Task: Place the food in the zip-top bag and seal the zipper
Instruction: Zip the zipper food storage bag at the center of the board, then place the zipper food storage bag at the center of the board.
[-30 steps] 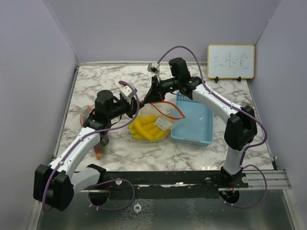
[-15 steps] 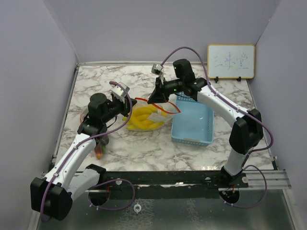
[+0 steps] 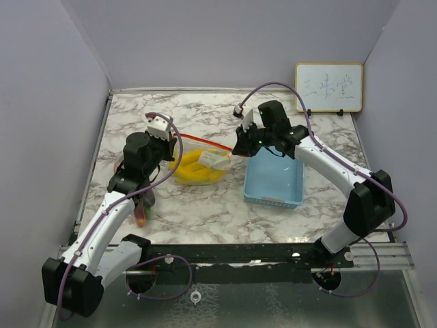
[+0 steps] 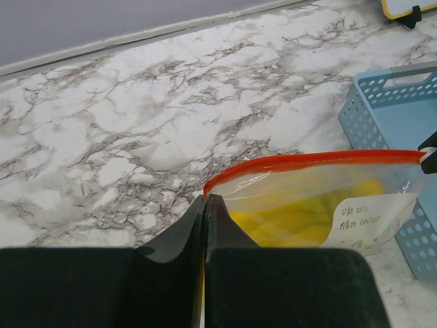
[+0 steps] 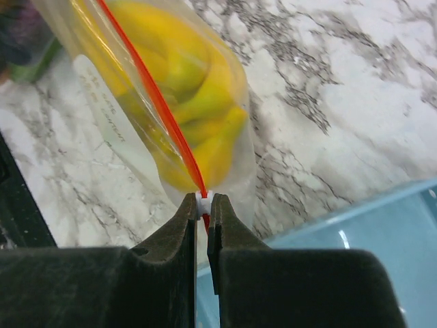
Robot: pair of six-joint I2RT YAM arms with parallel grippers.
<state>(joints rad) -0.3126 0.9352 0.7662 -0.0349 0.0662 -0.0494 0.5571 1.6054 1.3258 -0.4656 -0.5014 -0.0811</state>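
My right gripper spreads its fingers at the end of the bag's red zipper next and releases the white zipper slider (image 5: 203, 200) between them, as the zipper runs closed.
A clear zip-top bag (image 3: 198, 166) with a red zipper strip (image 4: 307, 162) holds yellow bananas (image 4: 300, 215) and hangs stretched between my two grippers. My left gripper (image 4: 206, 199) is shut on the bag's left top corner; it also shows in the top view (image 3: 172, 152). My right gripper (image 5: 203, 203) is shut on the white zipper slider (image 5: 203, 200) at the bag's right end, next to the basket (image 3: 274, 178). The bananas (image 5: 184, 75) show through the plastic. The red strip (image 5: 147, 89) runs as one straight closed line. A dark-green vegetable and orange-red pieces (image 3: 145, 208) lie on the table under my left arm.
The light-blue plastic basket (image 4: 403, 116) stands right of the bag, and its rim (image 5: 328, 273) is just under my right gripper. A small whiteboard (image 3: 328, 87) leans on the back wall at the right. Grey walls enclose the marble table (image 3: 205, 113).
Both grippers moved apart: the left one drew back to the left, the right one slid right along the zipper. The bag's looped open mouth is now pulled into a straight line.
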